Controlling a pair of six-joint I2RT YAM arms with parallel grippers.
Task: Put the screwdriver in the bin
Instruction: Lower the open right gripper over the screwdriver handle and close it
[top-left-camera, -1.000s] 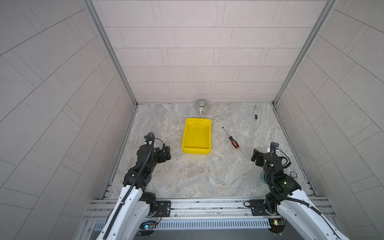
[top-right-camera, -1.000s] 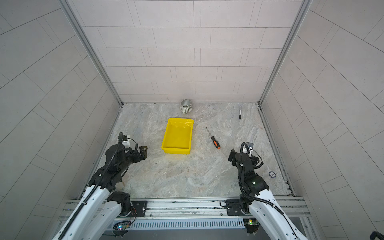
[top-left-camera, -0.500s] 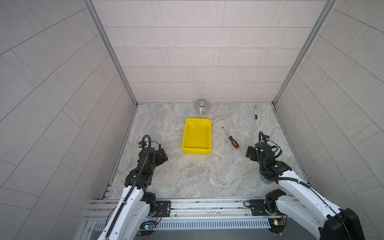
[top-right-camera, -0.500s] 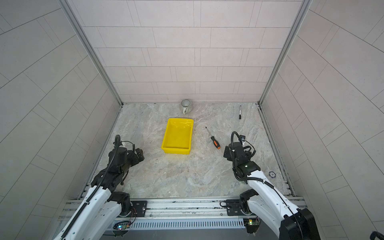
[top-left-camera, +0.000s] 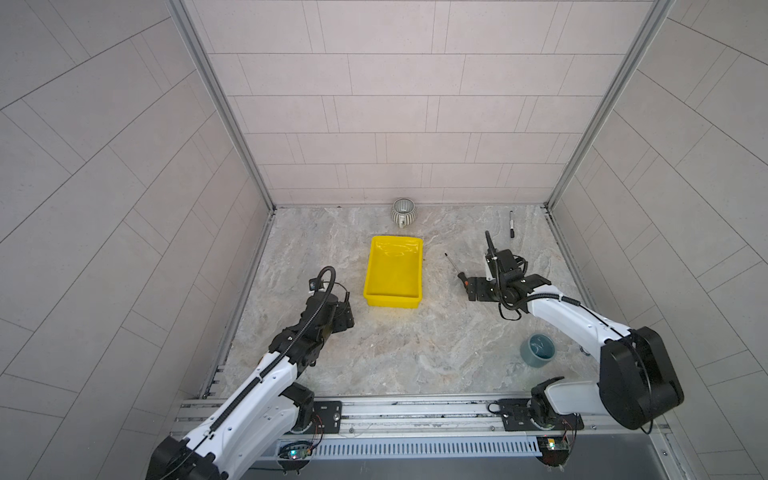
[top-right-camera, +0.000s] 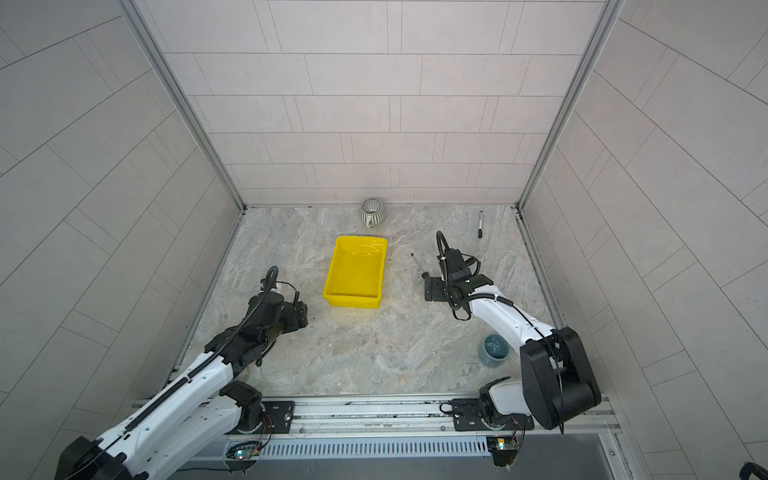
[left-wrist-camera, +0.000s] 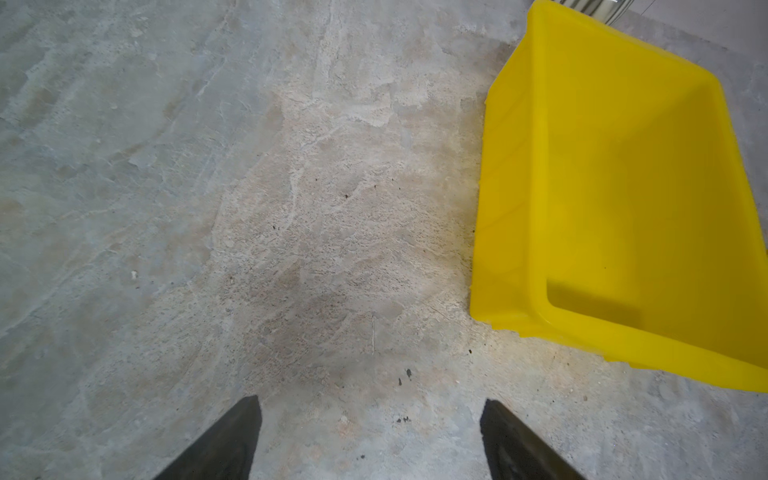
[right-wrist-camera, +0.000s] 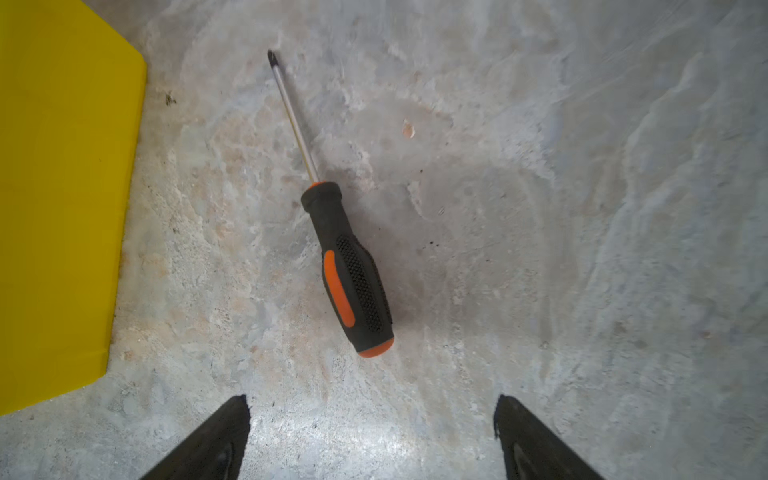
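My right gripper needs to move down and outward next until its fingers are on both sides of the thick part of the screwdriver's handle, and then close, because the handle is beyond the open fingers.
The screwdriver lies flat on the stone floor to the right of the bin, its thin shaft pointing away from me. My right gripper hangs open just behind the orange butt of the handle, nothing between its fingers. In both top views that gripper covers most of the handle and only the shaft shows clearly. The yellow bin stands empty mid-floor, also visible as the bin, the bin and the bin. My left gripper is open and empty over bare floor left of the bin, low near its front corner.
A ribbed grey-white mug stands behind the bin at the back wall. A black marker lies at the back right. A blue-grey cup sits under my right forearm. Tiled walls close in three sides.
My right arm has stretched forward and left to the screwdriver's handle, uncovering the blue-grey cup. The left arm has shifted only slightly.
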